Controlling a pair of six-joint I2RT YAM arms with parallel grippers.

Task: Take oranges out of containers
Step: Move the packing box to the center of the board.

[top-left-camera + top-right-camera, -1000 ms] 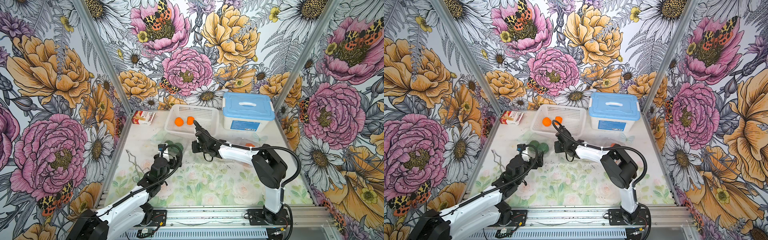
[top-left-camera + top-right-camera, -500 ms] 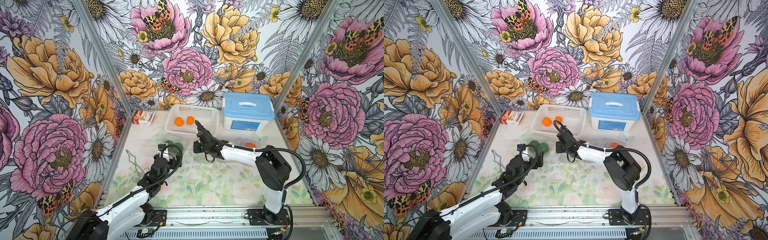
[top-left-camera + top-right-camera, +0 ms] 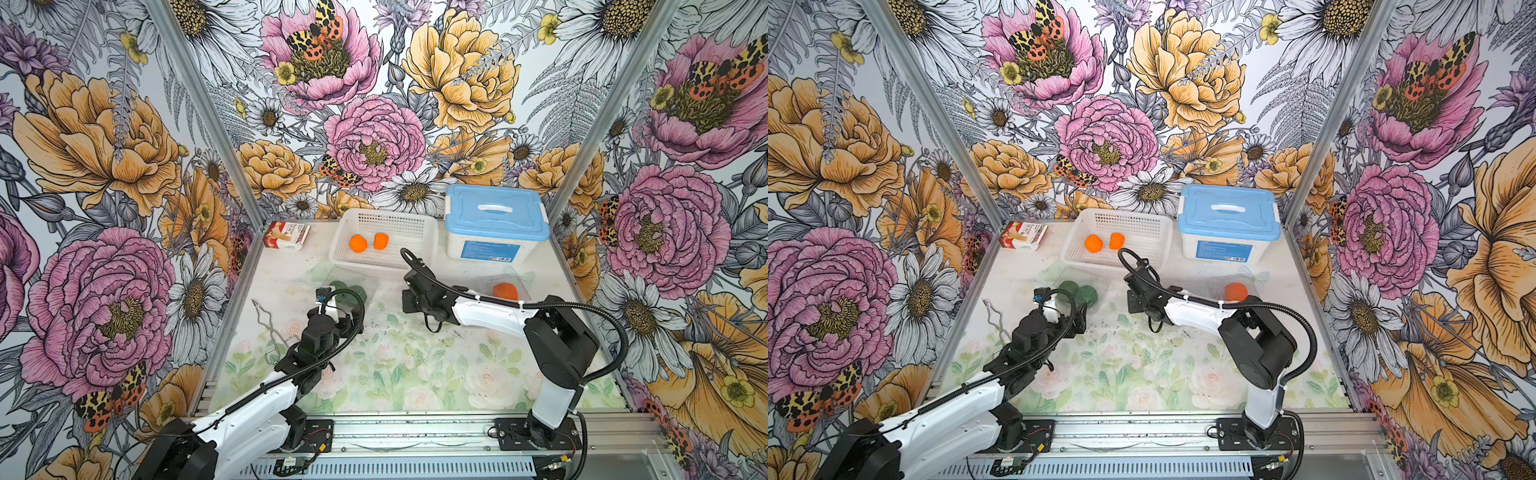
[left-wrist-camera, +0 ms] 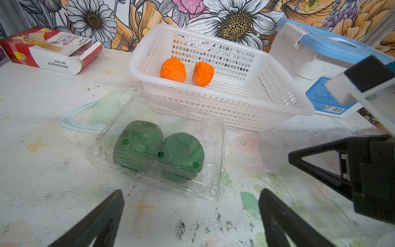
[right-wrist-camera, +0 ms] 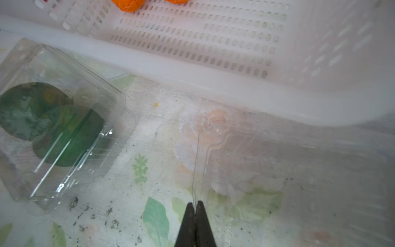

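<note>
The thin edge in my right gripper goes clear of the green oranges' container toward the basket's tub-side corner (image 3: 432, 260) (image 5: 337, 111) next, outward of the gripper, and is released there.
Two dark green oranges (image 4: 137, 145) (image 4: 181, 154) lie in a clear clamshell container (image 4: 213, 149) with its lid down. My left gripper (image 4: 191, 192) is open just short of that container's near edge, with nothing between its fingers. My right gripper (image 5: 195, 203) is shut on the thin edge of a clear container (image 5: 277, 160) with an orange in it. In both top views that orange (image 3: 505, 291) sits in the clear container (image 3: 515, 276) at the right, behind the right arm. Two more oranges (image 3: 358, 243) (image 3: 380, 240) lie in the white basket (image 3: 415, 232).
A white tub with a blue lid (image 3: 494, 212) stands at the back right next to the basket. A red and white bandage box (image 3: 286, 235) lies at the back left. A bent wire tool (image 3: 268, 324) lies by the left wall, close to the left arm.
My right gripper has closed the last bit onto the clear container's edge, and the right arm has shifted slightly rightward and toward the front. The left arm has not moved.
</note>
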